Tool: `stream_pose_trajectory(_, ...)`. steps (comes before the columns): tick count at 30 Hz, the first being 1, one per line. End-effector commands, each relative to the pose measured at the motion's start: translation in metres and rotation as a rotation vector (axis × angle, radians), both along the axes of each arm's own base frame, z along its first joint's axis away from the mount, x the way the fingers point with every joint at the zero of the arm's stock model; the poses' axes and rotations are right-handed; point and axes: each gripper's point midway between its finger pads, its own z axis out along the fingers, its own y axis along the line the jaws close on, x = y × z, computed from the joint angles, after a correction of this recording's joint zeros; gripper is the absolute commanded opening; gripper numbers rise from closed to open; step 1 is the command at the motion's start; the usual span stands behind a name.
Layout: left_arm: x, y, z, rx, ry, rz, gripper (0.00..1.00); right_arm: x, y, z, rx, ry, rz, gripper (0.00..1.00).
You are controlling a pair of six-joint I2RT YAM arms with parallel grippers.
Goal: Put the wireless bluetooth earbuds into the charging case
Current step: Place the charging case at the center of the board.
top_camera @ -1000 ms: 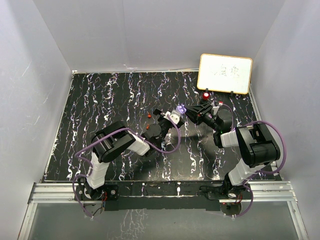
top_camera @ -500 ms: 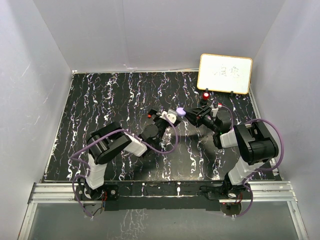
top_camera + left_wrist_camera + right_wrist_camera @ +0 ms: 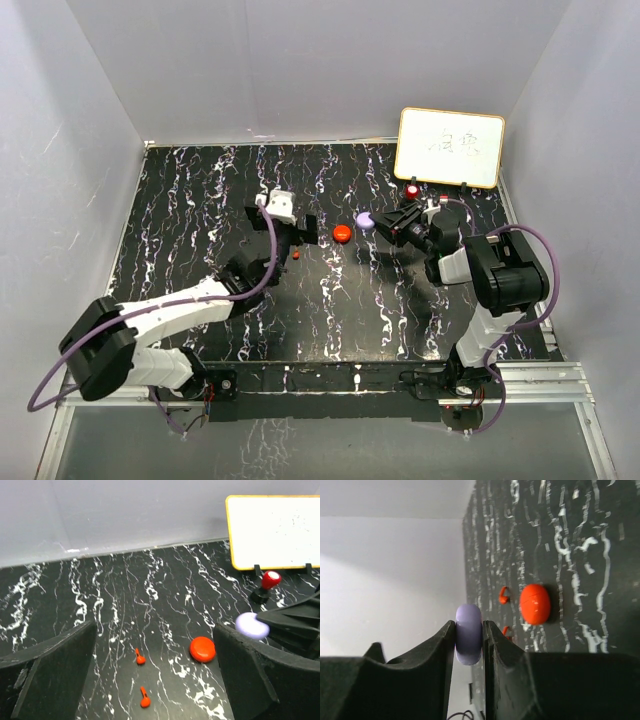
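Note:
The bare tabletop (image 3: 568, 596) beside the red round case is below, so the pale purple case should next be lowered onto that clear spot and released by my right gripper.
Two tiny red earbuds (image 3: 140, 656) (image 3: 144, 698) lie on the black marbled table, between my left gripper's fingers in the left wrist view. One shows in the top view (image 3: 297, 255). The closed red round case (image 3: 342, 233) (image 3: 202, 649) lies just right of them. My left gripper (image 3: 285, 228) (image 3: 155, 690) is open and empty, raised above the earbuds. My right gripper (image 3: 372, 221) (image 3: 469, 645) is shut on the pale purple round case (image 3: 365, 220) (image 3: 469, 641), held nearly flat above the table. The purple earbuds are out of view.
A yellow-framed whiteboard (image 3: 450, 147) (image 3: 272, 532) stands at the back right. A small red-topped black object (image 3: 413, 189) (image 3: 270, 580) stands in front of it. Grey walls close in the table at the back and both sides.
My left arm has pulled away from the purple case, swinging left and stretching out. The red case now shows on the table. My right gripper still holds the purple case, shifted slightly.

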Motion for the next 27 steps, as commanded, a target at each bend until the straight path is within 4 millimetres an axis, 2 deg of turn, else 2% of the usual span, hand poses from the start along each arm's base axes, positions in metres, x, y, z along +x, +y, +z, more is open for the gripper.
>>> stream_pose_trajectory(1, -0.020, 0.005, -0.032, -0.006, 0.260, -0.029, 0.99, 0.020, -0.015, -0.003, -0.193, -0.078, -0.066, 0.00)
stream_pose_trajectory(2, -0.023, 0.006, -0.033, -0.013, 0.284, -0.033, 0.99, 0.022, -0.017, 0.000, -0.217, -0.089, -0.078, 0.00)
stream_pose_trajectory(9, -0.036, 0.007, -0.049, -0.058, 0.378, -0.059, 0.99, 0.035, -0.026, -0.016, -0.337, -0.071, -0.095, 0.00)
stream_pose_trajectory(11, -0.038, 0.007, -0.055, -0.062, 0.394, -0.059, 0.99, 0.038, -0.027, -0.032, -0.364, -0.036, -0.093, 0.00)
stream_pose_trajectory(20, -0.042, -0.001, -0.081, -0.092, 0.435, -0.092, 0.99, 0.049, -0.028, -0.061, -0.404, 0.012, -0.086, 0.00)
stream_pose_trajectory(27, -0.043, -0.008, -0.085, -0.105, 0.439, -0.119, 0.99, 0.062, -0.028, -0.070, -0.413, 0.027, -0.095, 0.00)
